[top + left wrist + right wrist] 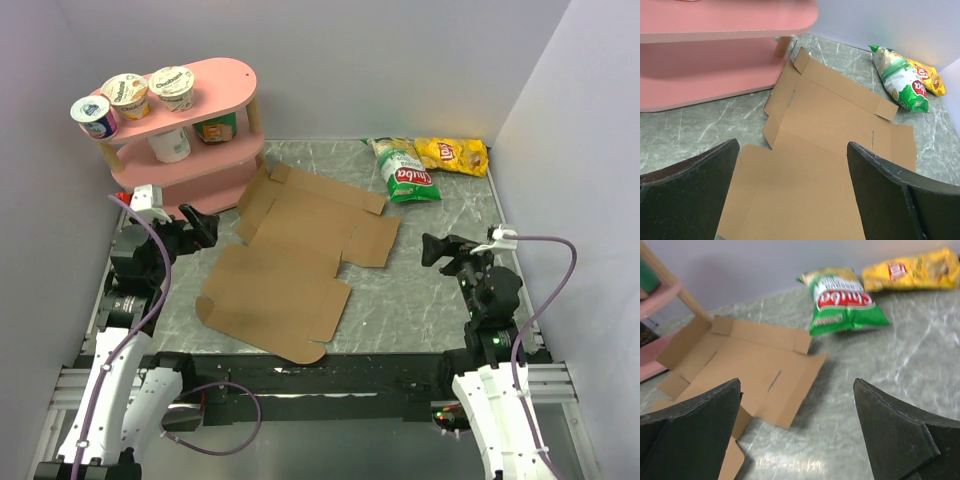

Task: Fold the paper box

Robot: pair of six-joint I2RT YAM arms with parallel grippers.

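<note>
The far flap's unfolded end tab (375, 203) (802, 342) is outward of my right gripper and to its left in the top view. My right gripper should reach across and down onto it next.
The paper box (295, 255) is a plain brown die-cut cardboard sheet with flaps, lying flat and unfolded on the grey marbled table (420, 310). It also shows in the left wrist view (825, 150) and the right wrist view (740, 360). My left gripper (205, 228) is open and empty, held above the sheet's left edge, pointing right over it (792, 165). My right gripper (435, 250) is open and empty, to the right of the sheet, above bare table (797, 405).
A pink three-level shelf (215, 90) with yogurt cups (150, 92) stands at the back left, close to the sheet's far corner. A green chip bag (405, 172) and a yellow chip bag (452, 154) lie at the back right. White walls enclose the table.
</note>
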